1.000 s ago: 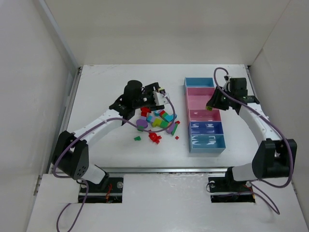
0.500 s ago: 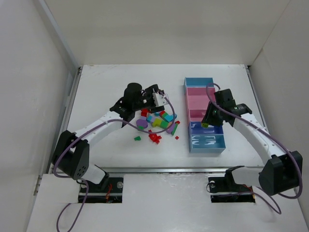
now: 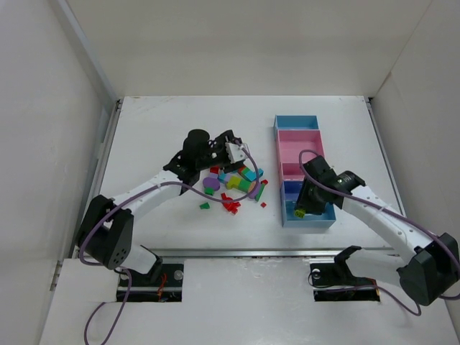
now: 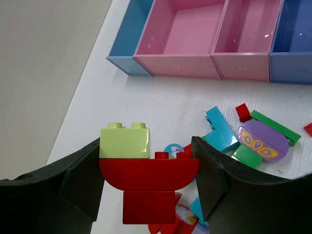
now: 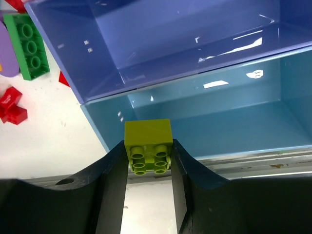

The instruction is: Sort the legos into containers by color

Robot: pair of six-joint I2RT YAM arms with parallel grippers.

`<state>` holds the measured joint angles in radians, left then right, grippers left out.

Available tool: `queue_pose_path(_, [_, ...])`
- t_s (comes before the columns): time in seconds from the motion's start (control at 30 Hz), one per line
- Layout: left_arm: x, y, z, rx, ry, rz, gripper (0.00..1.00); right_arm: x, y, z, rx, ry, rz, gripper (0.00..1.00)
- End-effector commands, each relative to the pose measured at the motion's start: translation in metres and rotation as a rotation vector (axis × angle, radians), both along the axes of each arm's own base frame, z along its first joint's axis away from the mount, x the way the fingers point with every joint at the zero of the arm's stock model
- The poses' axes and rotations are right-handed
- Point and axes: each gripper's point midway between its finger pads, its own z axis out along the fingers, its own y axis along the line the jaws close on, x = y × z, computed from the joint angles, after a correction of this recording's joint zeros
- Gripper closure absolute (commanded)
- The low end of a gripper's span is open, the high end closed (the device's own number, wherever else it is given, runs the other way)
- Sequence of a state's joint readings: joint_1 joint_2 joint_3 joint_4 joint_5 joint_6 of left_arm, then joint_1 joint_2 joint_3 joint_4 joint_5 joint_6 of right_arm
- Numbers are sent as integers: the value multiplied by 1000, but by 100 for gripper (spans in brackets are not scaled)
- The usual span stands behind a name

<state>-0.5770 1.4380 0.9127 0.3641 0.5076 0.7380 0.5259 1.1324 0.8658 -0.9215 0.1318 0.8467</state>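
Note:
My right gripper will move up and over toward the middle of the near light blue bin, because the yellow-green brick (image 5: 148,146) hangs close to the bin's corner.
A strip of bins (image 3: 318,223) lies on the right of the table. My right gripper (image 3: 300,213) is shut on a yellow-green brick (image 5: 148,146) and holds it above the near light blue bin (image 5: 229,122), at its left front corner. My left gripper (image 3: 231,152) is shut on a red curved piece (image 4: 148,171) that carries a pale green brick (image 4: 125,142), held above the pile of loose legos (image 3: 233,185). In the left wrist view, teal (image 4: 220,130), green (image 4: 275,127) and a purple round piece (image 4: 263,141) lie below.
The dark blue bin (image 5: 161,39) sits just beyond the light blue one. Two pink bins (image 4: 187,44) and a far light blue bin (image 3: 296,122) complete the strip. Small red bits (image 5: 12,108) and a green brick (image 5: 30,46) lie left of the bins.
My right gripper has carried the yellow-green brick from over the pink bins toward me, to the near light blue bin. My left gripper has barely moved.

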Motion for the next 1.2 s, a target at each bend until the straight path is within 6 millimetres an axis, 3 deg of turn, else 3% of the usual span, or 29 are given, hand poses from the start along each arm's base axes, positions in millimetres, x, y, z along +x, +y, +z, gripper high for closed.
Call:
queue_pose_path(0.0, [-9,-4,38,-86,-79,-31,100,8,0,8,2,-40,-59,99])
queue_pose_path(0.1, [-10,-4,41,-91,-87,-31,100,18,1,21,11,-94,-69,100])
queue_pose_path(0.57, [-12,-3,41,-99,-71,-27,100,20,-18,20,-57,-109,-118,100])
queue_pose_path(0.73, [-11,-3,37,-94,-63,-27,100,30,-21,37,-55,-158,-109,100])
queue_pose_path(1.0, [-13,-5,37,-100,-54,-36,100,34,-22,38,-52,-169,-97,100])
queue_pose_path(1.17, [-12,-5,33,-96,-46,-35,100,66,-18,60,-27,-268,-64,100])
